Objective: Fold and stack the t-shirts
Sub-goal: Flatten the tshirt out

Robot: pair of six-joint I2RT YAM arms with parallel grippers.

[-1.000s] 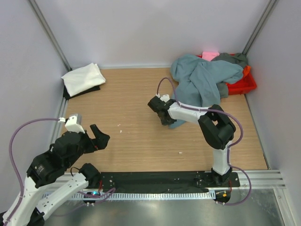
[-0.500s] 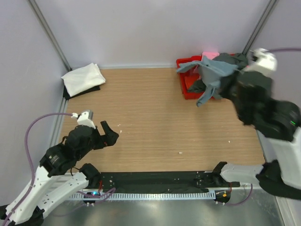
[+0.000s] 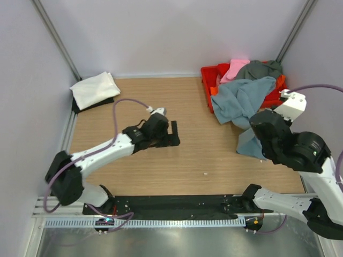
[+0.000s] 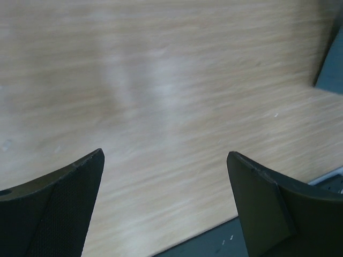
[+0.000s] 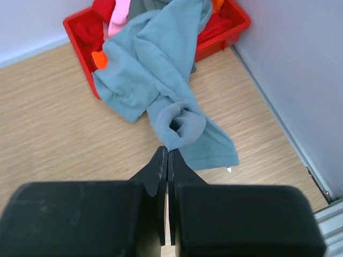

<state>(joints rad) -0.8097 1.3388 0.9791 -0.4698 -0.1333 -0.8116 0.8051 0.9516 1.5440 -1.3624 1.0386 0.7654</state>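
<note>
Next, my left gripper moves outward, to its right in the top view, and down, toward the blue-grey t-shirt's loose edge beside the crate, which lies that way.
The dusty blue-grey t-shirt [image 3: 239, 100] spills out of the red crate [image 3: 208, 75] onto the table at the right. My right gripper [image 5: 168, 151] is shut on a bunched fold of the blue-grey t-shirt [image 5: 161, 80]; in the top view its fingers are hidden under the wrist. Pink [image 3: 234, 67], dark grey [image 3: 261, 69] and orange [image 3: 280, 81] shirts lie in the crate. A folded white t-shirt [image 3: 95, 89] lies at the back left on a dark one. My left gripper [image 3: 174, 134] is open and empty over bare wood mid-table; its fingers [image 4: 64, 206] frame only the tabletop.
The red crate [image 5: 79, 29] stands at the back right near the wall. Grey walls and metal posts close in the table on three sides. A black base rail [image 3: 177, 204] runs along the near edge.
My left arm has swung from the near-left corner out to mid-table, still open. My right arm has risen from near the table, and the blue-grey shirt now trails from the crate onto the table.
</note>
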